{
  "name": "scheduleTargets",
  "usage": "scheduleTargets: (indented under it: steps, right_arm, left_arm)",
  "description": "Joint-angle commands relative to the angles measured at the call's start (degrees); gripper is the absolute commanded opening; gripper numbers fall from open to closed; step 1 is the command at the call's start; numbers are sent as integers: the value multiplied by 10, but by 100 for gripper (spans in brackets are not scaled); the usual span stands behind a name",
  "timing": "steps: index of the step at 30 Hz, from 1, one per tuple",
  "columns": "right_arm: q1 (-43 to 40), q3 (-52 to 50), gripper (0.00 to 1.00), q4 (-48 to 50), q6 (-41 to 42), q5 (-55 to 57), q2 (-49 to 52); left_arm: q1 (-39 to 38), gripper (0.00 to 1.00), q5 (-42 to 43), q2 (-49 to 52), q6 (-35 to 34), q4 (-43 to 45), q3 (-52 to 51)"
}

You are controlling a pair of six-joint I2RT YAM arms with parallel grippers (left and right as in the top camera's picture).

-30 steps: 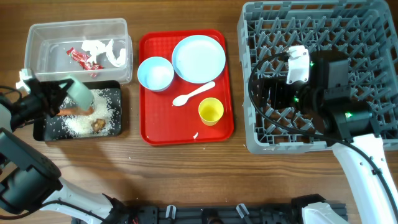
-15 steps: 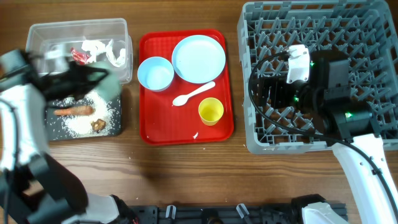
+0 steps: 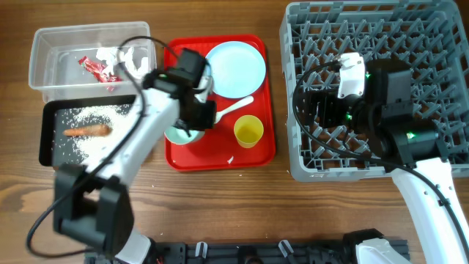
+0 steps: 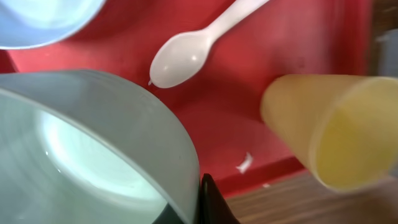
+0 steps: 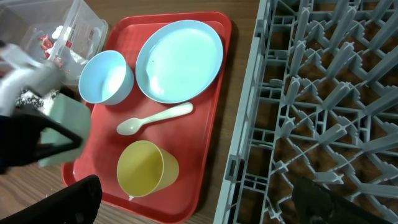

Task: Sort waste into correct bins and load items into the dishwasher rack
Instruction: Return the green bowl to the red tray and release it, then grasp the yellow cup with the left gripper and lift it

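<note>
The pale green bowl will go down with my left gripper onto the red tray's bare near corner, beside the yellow cup, and my left gripper will let go of the bowl's rim.
My left gripper is shut on the rim of a pale green bowl, holding it over the front left of the red tray. In the left wrist view this bowl fills the lower left by my finger. The blue bowl, round plate, white spoon and yellow cup sit on the tray. My right gripper hangs open and empty over the grey dishwasher rack. The brown lump is hidden.
The clear tub at back left holds the red-and-white wrapper and crumpled paper. The black tray before it holds the carrot piece and rice. A few grains lie on the table.
My left arm has swung right from the black tray to the red tray, carrying the pale green bowl with it. The right arm has not moved.
</note>
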Motion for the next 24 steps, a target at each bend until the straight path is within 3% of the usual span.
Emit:
scheduleTargets:
  steps: [1,6,8,13,22,24]
  right_arm:
    - [1,11,100,3,7,-1,3]
    - [1,11,100,4,7,-1,3]
    - [1,11,100,5,7,-1,3]
    - [1,11,100,5,7,-1,3]
    - [1,11,100,13,7,-1,3]
    - [1,11,100,12,8,-1,4]
  left_arm:
    - [-28,4,-64,46,-52,7,-1]
    - [-41,4,-59,63,-56,4,-1]
    - [-42,9,-52,63,-56,8,-1]
    - [-42,33,-27,63,-56,13,-1]
    - [-34,39,35,60,-55,25,52]
    - [-34,45,43,59,-55,28,72]
